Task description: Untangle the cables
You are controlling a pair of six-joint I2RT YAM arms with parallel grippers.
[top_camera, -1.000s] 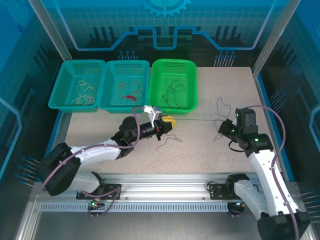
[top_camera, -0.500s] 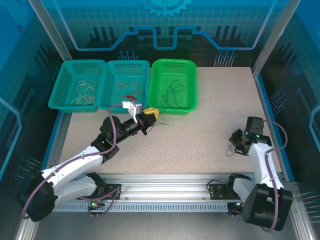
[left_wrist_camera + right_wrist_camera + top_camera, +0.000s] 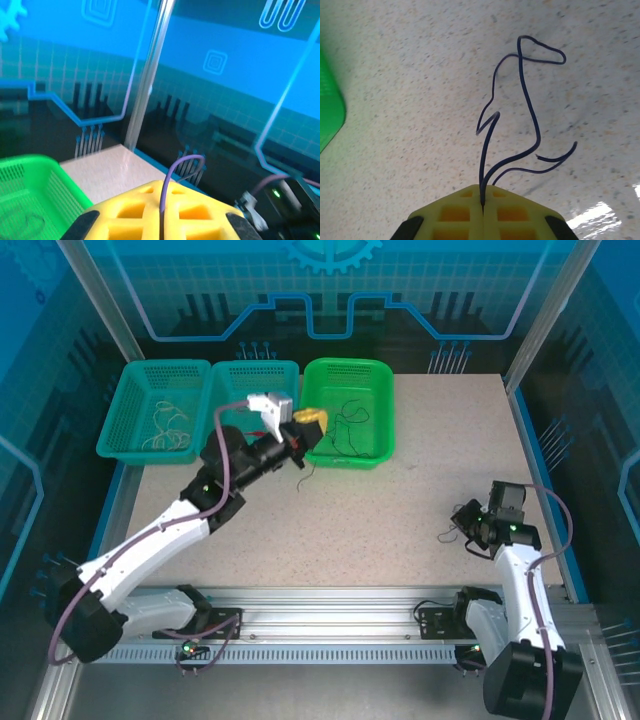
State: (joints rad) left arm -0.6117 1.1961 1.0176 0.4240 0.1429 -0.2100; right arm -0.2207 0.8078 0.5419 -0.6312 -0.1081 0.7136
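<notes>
My left gripper moves outward and down inside the green basket next and releases the purple cable among similar dark ones. The basket's bottom lies below and outward.
My left gripper (image 3: 310, 418) hovers over the near-left rim of the green basket (image 3: 345, 364). Its yellow fingers are shut on a thin dark purple cable (image 3: 306, 468) that dangles toward the table. In the left wrist view the same cable (image 3: 168, 182) arcs up out of the shut gripper (image 3: 164, 189). At the table's right side my right gripper (image 3: 464, 521) is low and shut on another dark purple cable (image 3: 450, 533). The right wrist view shows that cable (image 3: 529, 107) squiggling over the table from the shut gripper (image 3: 482, 192).
Along the far edge stand three baskets. The left teal basket (image 3: 165, 365) holds cream-white cables (image 3: 168, 425), the middle teal basket (image 3: 255, 365) holds red cables (image 3: 258, 430), and the green one holds dark cables (image 3: 345, 425). Blue enclosure walls ring the speckled table (image 3: 400, 510).
My left gripper has swung far and left from mid-table to the green basket's rim, carrying its cable. The right arm has pulled back toward the near right with its cable.
</notes>
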